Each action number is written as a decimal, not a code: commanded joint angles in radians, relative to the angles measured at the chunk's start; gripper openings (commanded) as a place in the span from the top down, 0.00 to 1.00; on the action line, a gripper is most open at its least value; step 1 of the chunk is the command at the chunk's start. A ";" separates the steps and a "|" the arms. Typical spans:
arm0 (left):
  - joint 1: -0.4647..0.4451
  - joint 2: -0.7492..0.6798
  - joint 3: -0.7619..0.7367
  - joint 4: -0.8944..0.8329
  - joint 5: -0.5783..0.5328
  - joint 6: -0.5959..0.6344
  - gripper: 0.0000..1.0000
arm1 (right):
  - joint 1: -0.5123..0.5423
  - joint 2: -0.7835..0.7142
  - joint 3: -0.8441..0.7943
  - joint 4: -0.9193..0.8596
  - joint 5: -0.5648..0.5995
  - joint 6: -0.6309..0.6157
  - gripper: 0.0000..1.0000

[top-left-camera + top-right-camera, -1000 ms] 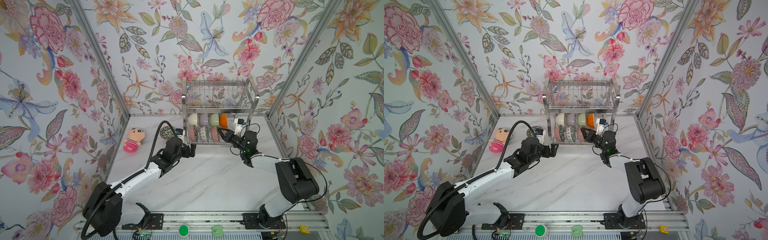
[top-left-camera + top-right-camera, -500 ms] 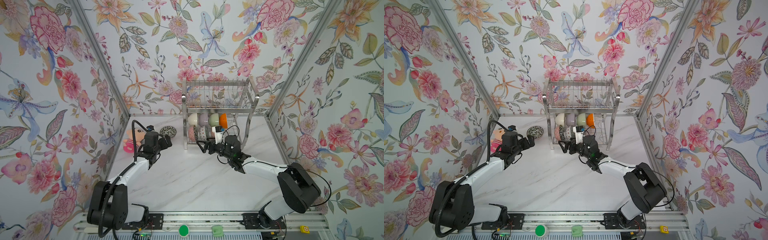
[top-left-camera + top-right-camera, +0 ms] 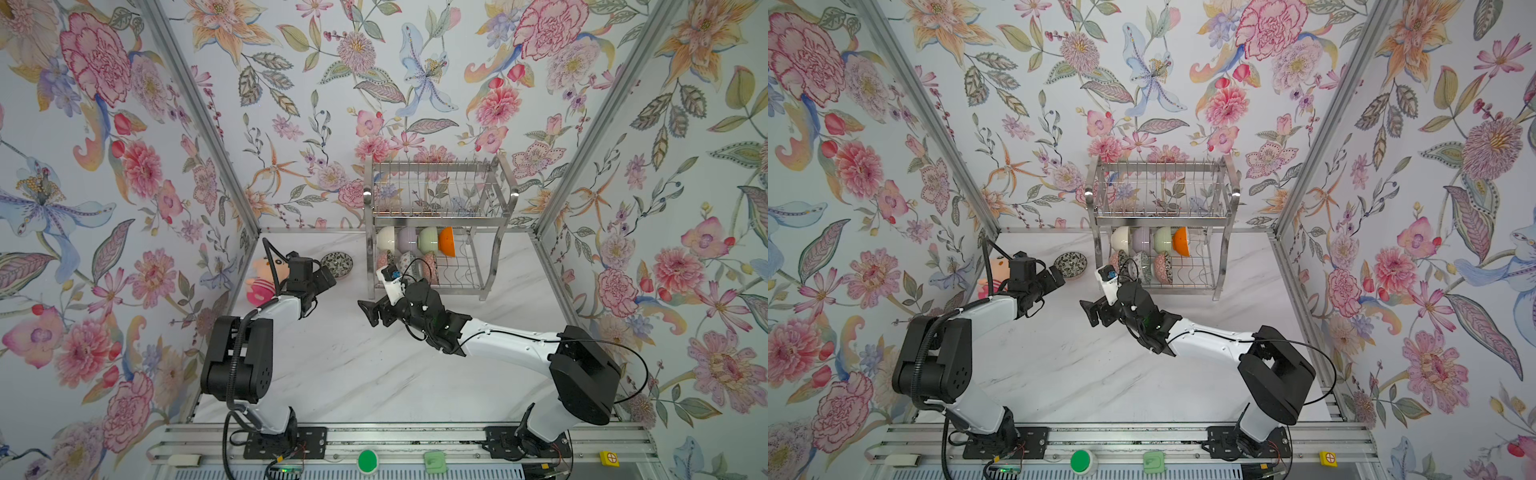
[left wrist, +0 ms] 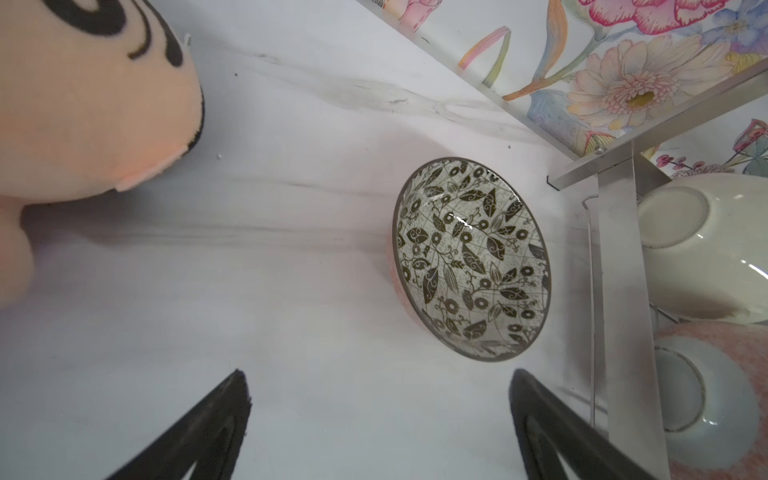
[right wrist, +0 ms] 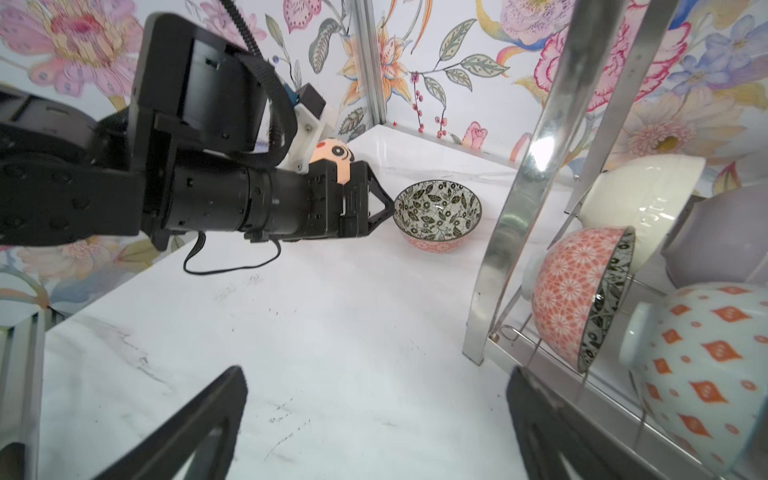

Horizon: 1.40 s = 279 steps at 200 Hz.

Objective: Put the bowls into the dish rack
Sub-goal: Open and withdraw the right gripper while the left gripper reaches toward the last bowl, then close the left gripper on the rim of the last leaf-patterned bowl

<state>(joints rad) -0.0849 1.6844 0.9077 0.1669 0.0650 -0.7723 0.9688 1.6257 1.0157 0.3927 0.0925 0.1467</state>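
My left gripper extends outward next until its fingers straddle the bowl's rim on the plush doll's side (image 4: 404, 293), since the leaf-patterned bowl stands just outward of the open fingers.
A small bowl (image 3: 336, 264) (image 3: 1070, 265) with a dark leaf-patterned inside and pink outside stands upright on the table, left of the dish rack (image 3: 436, 220) (image 3: 1163, 220). My left gripper (image 3: 323, 277) (image 4: 378, 374) is open, its tips just short of this bowl (image 4: 471, 257) and not touching it. The rack's lower tier holds cream (image 3: 385, 239), lilac, pale green and orange (image 3: 447, 241) bowls on edge, with patterned bowls (image 5: 582, 291) in front of them. In front of the rack's left leg (image 5: 511, 232), my right gripper (image 3: 368, 313) (image 5: 374, 372) hangs open and empty over bare table.
A pink plush doll (image 3: 262, 282) (image 4: 83, 104) lies at the back left by the wall, just behind my left wrist. The rack's upper tier (image 3: 432, 187) is bare wire. Flowered walls close the table on three sides.
My right gripper has opened and drawn back from the rack's lower tier, toward the front left. My left gripper has swung from the rack's front left to the loose bowl.
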 commanded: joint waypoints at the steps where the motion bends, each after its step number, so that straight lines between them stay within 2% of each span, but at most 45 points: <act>1: 0.025 0.057 0.038 0.066 0.042 -0.036 0.03 | 0.010 0.016 0.026 -0.049 0.072 -0.056 0.01; 13: 0.030 0.091 0.049 0.110 0.083 -0.033 0.08 | 0.010 0.019 0.026 -0.047 0.076 -0.054 0.01; 68: 0.032 0.201 0.148 0.113 0.100 -0.021 0.17 | 0.009 0.006 0.005 -0.038 0.099 -0.048 0.01; 147: 0.047 0.268 0.113 0.171 0.120 -0.030 0.64 | -0.016 -0.017 -0.047 -0.014 0.100 -0.015 0.01; 177: 0.047 0.242 0.062 0.197 0.118 -0.022 0.80 | -0.027 -0.027 -0.063 -0.015 0.105 -0.012 0.01; 202: 0.046 0.198 -0.005 0.217 0.130 -0.028 1.00 | -0.045 -0.029 -0.075 -0.020 0.106 -0.001 0.01; 237: 0.047 0.096 -0.124 0.272 0.142 -0.039 1.00 | -0.073 -0.035 -0.081 -0.024 0.095 0.011 0.01; 279: 0.039 -0.042 -0.202 0.224 0.184 -0.023 1.00 | -0.103 -0.028 -0.063 -0.049 0.081 0.014 0.01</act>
<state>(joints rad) -0.0441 1.7512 0.7601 0.4080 0.2096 -0.8158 0.8787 1.6230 0.9474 0.3664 0.1730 0.1463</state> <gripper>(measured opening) 0.077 0.992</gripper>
